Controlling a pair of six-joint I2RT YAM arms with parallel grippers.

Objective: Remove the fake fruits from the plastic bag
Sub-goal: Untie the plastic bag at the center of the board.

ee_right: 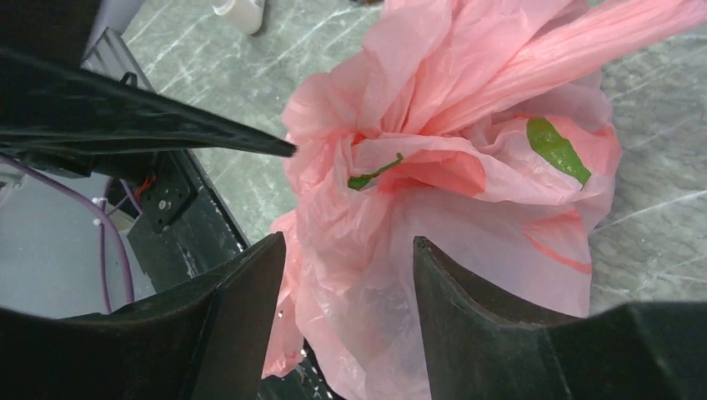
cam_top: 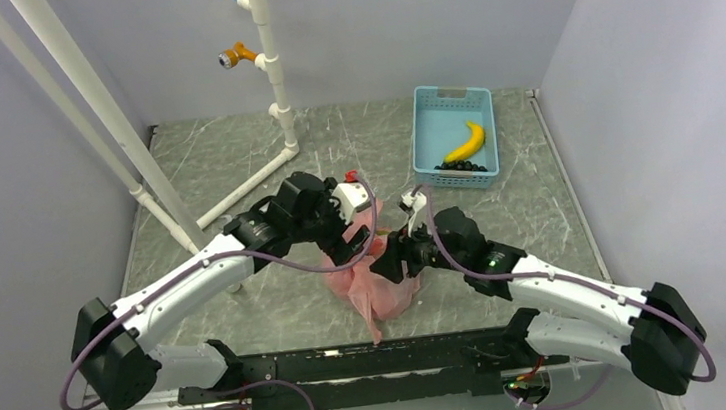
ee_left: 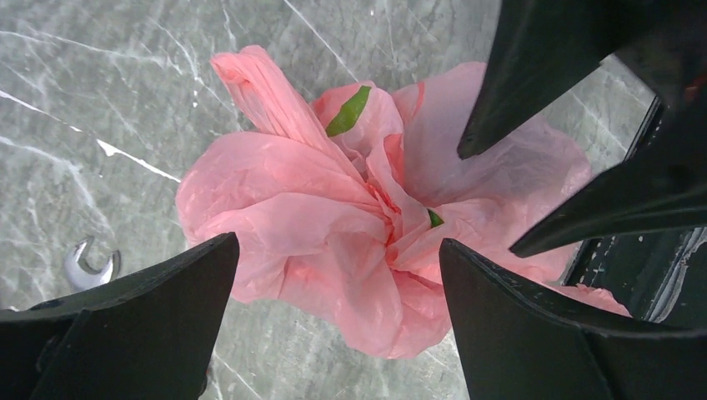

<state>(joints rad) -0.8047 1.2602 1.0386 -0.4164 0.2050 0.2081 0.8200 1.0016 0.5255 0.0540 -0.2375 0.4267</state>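
Note:
The left gripper lowers onto the bag's loose fold beside the bag's gathered middle next, since that pink film lies below it and between its open fingers.
The pink plastic bag (cam_top: 375,286) lies crumpled on the table between both arms, its mouth gathered shut, with green leaf prints showing. No fake fruits are visible outside the basket; whatever is in the bag is hidden. My left gripper (ee_left: 338,242) is open wide just above the bag (ee_left: 333,225), not touching it. My right gripper (ee_right: 348,240) is open with a fold of the bag (ee_right: 467,208) lying between its jaws. The right gripper's fingers (ee_left: 534,83) show at the upper right of the left wrist view. In the top view both grippers meet over the bag's middle.
A blue basket (cam_top: 427,133) at the back right holds a yellow banana (cam_top: 465,142) and a small black grape bunch (cam_top: 461,166). A white pipe frame (cam_top: 279,103) stands at the back left. A small wrench (ee_left: 87,265) lies left of the bag. A black rail (cam_top: 354,362) runs along the near edge.

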